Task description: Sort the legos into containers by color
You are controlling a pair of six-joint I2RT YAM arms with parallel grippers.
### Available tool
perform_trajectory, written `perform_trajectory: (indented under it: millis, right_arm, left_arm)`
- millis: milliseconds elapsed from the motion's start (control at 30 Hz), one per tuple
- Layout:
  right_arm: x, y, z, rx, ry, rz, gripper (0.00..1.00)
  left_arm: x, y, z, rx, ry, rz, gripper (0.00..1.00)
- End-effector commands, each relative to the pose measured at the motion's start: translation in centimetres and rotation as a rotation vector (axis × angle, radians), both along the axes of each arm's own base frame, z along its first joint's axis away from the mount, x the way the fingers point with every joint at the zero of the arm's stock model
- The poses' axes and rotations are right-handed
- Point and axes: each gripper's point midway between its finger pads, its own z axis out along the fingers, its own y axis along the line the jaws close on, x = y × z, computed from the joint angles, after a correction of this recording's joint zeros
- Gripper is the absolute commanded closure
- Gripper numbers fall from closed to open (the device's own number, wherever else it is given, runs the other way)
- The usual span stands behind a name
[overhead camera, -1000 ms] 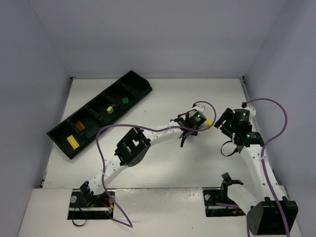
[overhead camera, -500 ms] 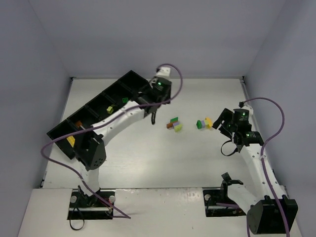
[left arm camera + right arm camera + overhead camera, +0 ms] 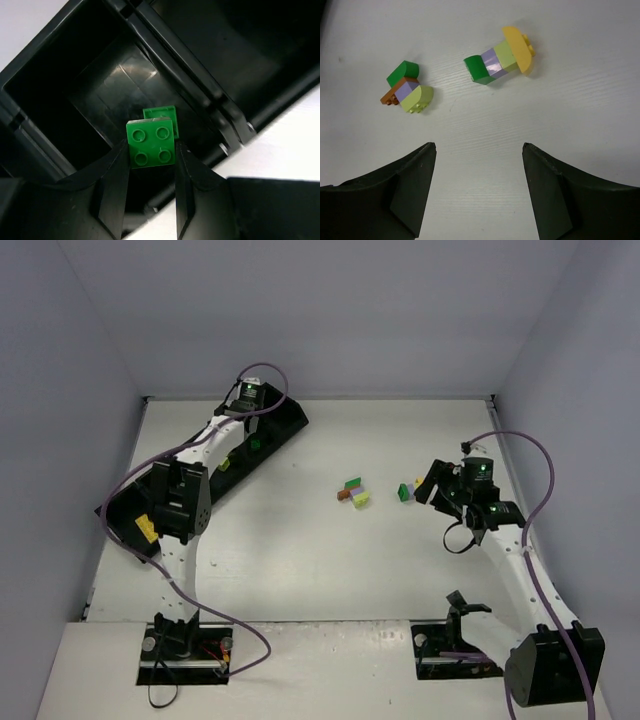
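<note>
I will next move my right gripper to the left in the top view, turn it to match the slanted clump with brown and lower it around its lime end (image 3: pixel 361 499) (image 3: pixel 418 99).
My left gripper (image 3: pixel 246 420) is shut on a green 2x2 lego (image 3: pixel 151 142) and hangs over a compartment near the far end of the black tray (image 3: pixel 290 412). Another green lego (image 3: pixel 162 114) lies on that compartment's floor, right under the held one. Two stuck-together clumps lie mid-table: one green, brown, purple and lime (image 3: pixel 407 87), the other green, purple, lime and yellow (image 3: pixel 497 57). My right gripper (image 3: pixel 477 145) stands open just short of them, with nothing between its fingers. In the top view it (image 3: pixel 432 486) sits right beside the second clump (image 3: pixel 405 491).
Other compartments hold a lime lego (image 3: pixel 222 462) and a yellow one (image 3: pixel 147 528). The left arm's links lie over the middle of the tray and hide part of it. Walls close the table on three sides.
My left arm has swung from above the mid-table clumps to the far end of the tray, carrying the green lego. My right gripper has moved slightly left toward the clumps.
</note>
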Motion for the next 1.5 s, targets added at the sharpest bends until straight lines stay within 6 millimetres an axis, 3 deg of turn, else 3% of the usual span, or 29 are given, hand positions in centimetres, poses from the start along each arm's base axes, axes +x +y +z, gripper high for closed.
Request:
perform_trajectory:
  millis: [0,33,200,333,500,667,700,767,800,833,867,900,933,967,1000,1067,1100,1200,1400,1467]
  right_arm:
    - [1.7,1.6,2.6,-0.003,-0.102,0.090,0.34]
    - [1.6,2.3,2.8,0.000,-0.107,0.117,0.34]
    - [1.9,5.4,3.0,-0.001,-0.112,0.243,0.32]
    - [2.2,7.7,3.0,-0.026,-0.117,0.340,0.30]
    - [3.3,9.7,2.9,-0.063,-0.118,0.405,0.24]
    - [4.8,11.5,1.8,-0.133,-0.109,0.442,0.23]
    - [5.0,12.1,1.8,-0.154,-0.114,0.451,0.23]
    - [5.5,12.8,0.5,-0.185,-0.092,0.468,0.22]
    - [5.5,13.4,0.1,-0.196,-0.090,0.487,0.22]
    - [5.8,13.8,-0.7,-0.204,-0.079,0.499,0.22]
    - [5.9,14.2,-0.9,-0.209,-0.079,0.511,0.22]
    - [6.0,14.4,-1.3,-0.224,-0.075,0.524,0.22]
    - [6.1,15.0,-1.9,-0.239,-0.072,0.538,0.21]
    - [6.2,15.4,-2.1,-0.248,-0.074,0.549,0.21]
    - [6.3,15.6,-2.4,-0.259,-0.071,0.560,0.21]
    - [6.7,15.9,-3.2,-0.278,-0.063,0.567,0.20]
    - [6.8,15.9,-3.5,-0.286,-0.055,0.566,0.19]
    - [7.9,16.0,-4.2,-0.316,-0.066,0.559,0.19]
    - [9.5,15.7,-6.3,-0.421,-0.058,0.572,0.21]
    - [9.7,15.6,-6.5,-0.437,-0.063,0.582,0.22]
  left_arm:
    - [2.3,0.0,5.3,-0.003,-0.102,-0.041,0.80]
    - [2.7,0.6,4.4,0.007,-0.083,-0.031,0.77]
    - [3.9,1.6,4.6,0.013,-0.092,-0.018,0.57]
    - [3.6,1.7,5.2,0.014,-0.104,-0.026,0.41]
    - [2.4,1.8,6.3,-0.003,-0.109,-0.022,0.36]
    - [-1.0,1.2,9.7,-0.095,-0.115,-0.029,0.32]
    - [-2.0,0.9,11.3,-0.118,-0.133,-0.039,0.32]
    - [-3.9,0.6,11.1,-0.138,-0.103,-0.043,0.30]
    - [-5.0,0.4,12.6,-0.176,-0.122,-0.044,0.29]
    - [-5.9,0.2,12.9,-0.195,-0.119,-0.047,0.29]
    - [-7.1,0.3,11.6,-0.201,-0.082,-0.044,0.28]
    - [-8.3,0.3,13.1,-0.232,-0.108,-0.042,0.28]
    - [-9.2,0.2,13.1,-0.250,-0.101,-0.053,0.27]
    - [-10.3,0.4,11.8,-0.251,-0.068,-0.048,0.26]
    - [-11.3,0.6,13.0,-0.259,-0.089,-0.049,0.25]
    - [-13.4,0.3,11.8,-0.283,-0.039,-0.077,0.25]
    - [-14.4,0.4,12.6,-0.295,-0.055,-0.085,0.25]
    - [-16.9,0.7,11.8,-0.307,-0.027,-0.094,0.25]
    - [-20.3,1.6,10.1,-0.292,0.015,-0.093,0.25]
    - [-20.5,1.7,9.9,-0.288,0.023,-0.094,0.25]
